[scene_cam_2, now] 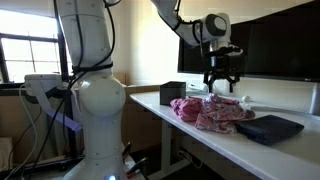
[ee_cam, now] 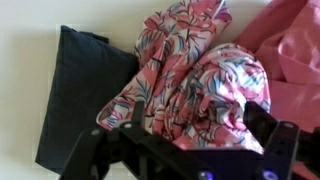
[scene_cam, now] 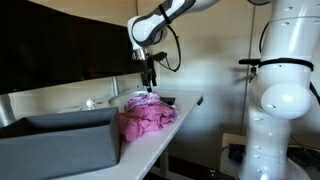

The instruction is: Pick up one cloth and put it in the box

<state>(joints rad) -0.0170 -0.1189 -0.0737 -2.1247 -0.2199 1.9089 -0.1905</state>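
Note:
I will next lower my gripper onto the bunched fold of the pink floral cloth (scene_cam: 150,98), so that the fold is between its open fingers.
A pile of cloths lies on the white table in both exterior views (scene_cam: 147,115) (scene_cam_2: 210,112). In the wrist view a pink floral cloth (ee_cam: 190,70) lies on top, with a plain pink cloth (ee_cam: 295,60) to its right. The dark grey box (scene_cam: 60,140) stands beside the pile and also shows in an exterior view (scene_cam_2: 270,128). My gripper (scene_cam: 150,82) (scene_cam_2: 222,86) hangs just above the pile. In the wrist view the gripper (ee_cam: 200,125) is open, with its fingers either side of a fold of the floral cloth.
A dark flat object (ee_cam: 80,90) lies on the table next to the floral cloth; it also shows in the exterior views (scene_cam_2: 172,92) (scene_cam: 165,98). The white table (scene_cam: 175,125) has an edge close to the pile. Dark monitors stand behind it.

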